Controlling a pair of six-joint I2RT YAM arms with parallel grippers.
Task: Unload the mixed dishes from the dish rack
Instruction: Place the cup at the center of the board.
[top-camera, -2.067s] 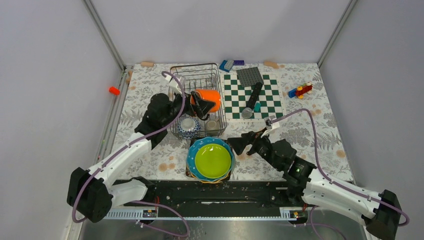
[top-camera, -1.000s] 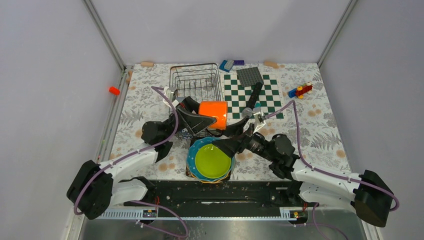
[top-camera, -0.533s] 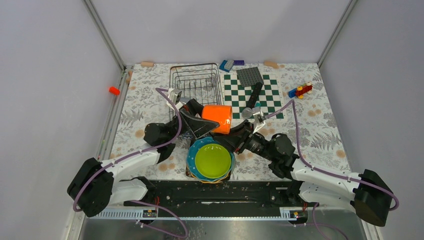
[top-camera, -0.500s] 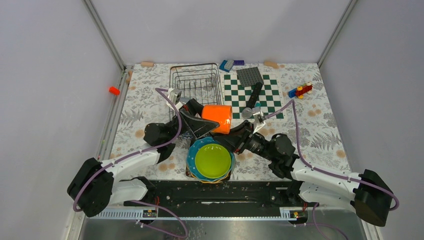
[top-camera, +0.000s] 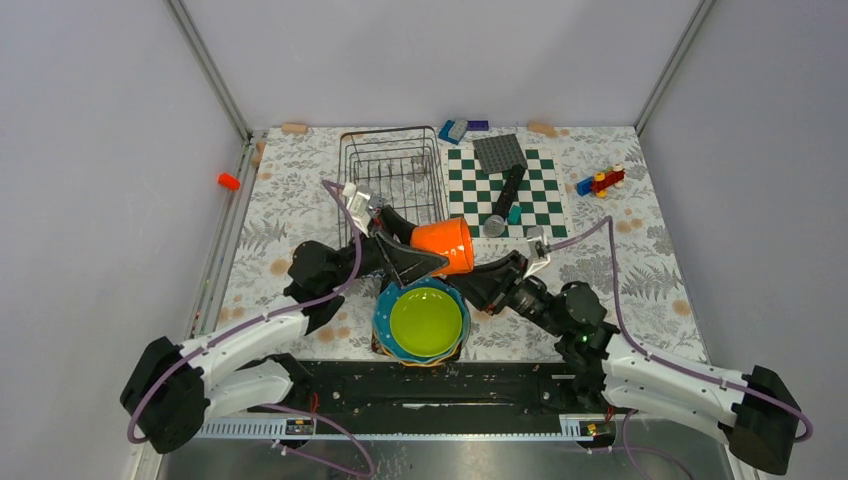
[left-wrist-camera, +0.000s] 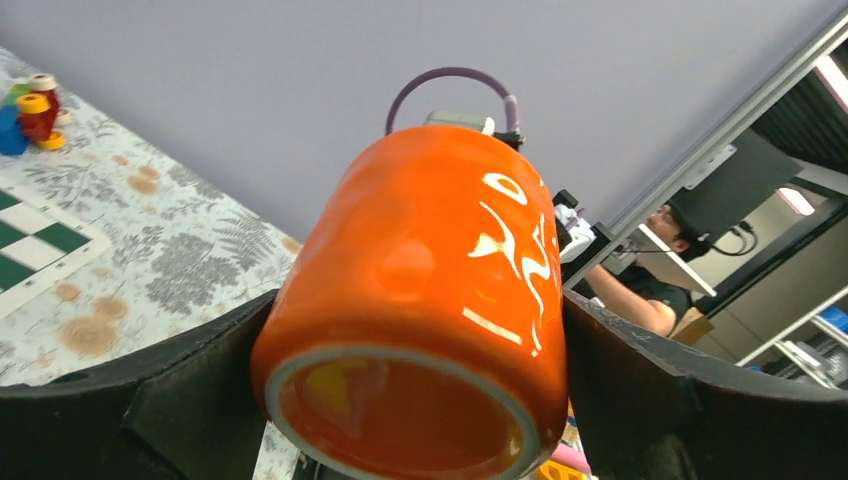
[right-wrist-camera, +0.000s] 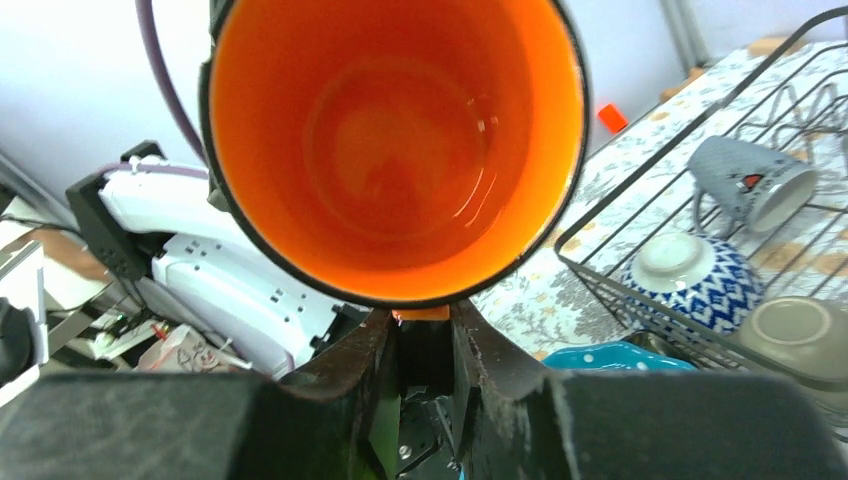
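My right gripper should turn next and go down to the tabletop beside the stack of plates, so the sideways mug stands upright when I let go of it.
The orange mug (top-camera: 445, 247) hangs on its side above the table, just behind the stack of plates. My left gripper (top-camera: 420, 247) is open, its fingers spread wide on either side of the mug (left-wrist-camera: 430, 290). My right gripper (top-camera: 472, 268) is shut on the mug's handle, which shows pinched between the fingers (right-wrist-camera: 372, 350) under the mug's mouth (right-wrist-camera: 395, 140). The dish rack (top-camera: 345, 170) stands behind; its wires (right-wrist-camera: 650, 180) hold a grey cup (right-wrist-camera: 745, 180), a patterned bowl (right-wrist-camera: 690, 275) and another grey cup (right-wrist-camera: 800, 335). A lime green plate (top-camera: 425, 320) tops the stack over a blue dotted plate (top-camera: 385, 300).
A green-and-white checkerboard (top-camera: 540, 205) lies right of the rack, with a grey studded plate (top-camera: 498, 152) and a black rod (top-camera: 508, 190) on it. Toy bricks (top-camera: 600, 182) sit at the far right, blue bricks (top-camera: 455, 130) at the back, an orange piece (top-camera: 228, 181) at the left.
The left arm lifted the mug out of the rack and carried it toward the plates. The right gripper came in and shut on the handle. The left jaws widened.
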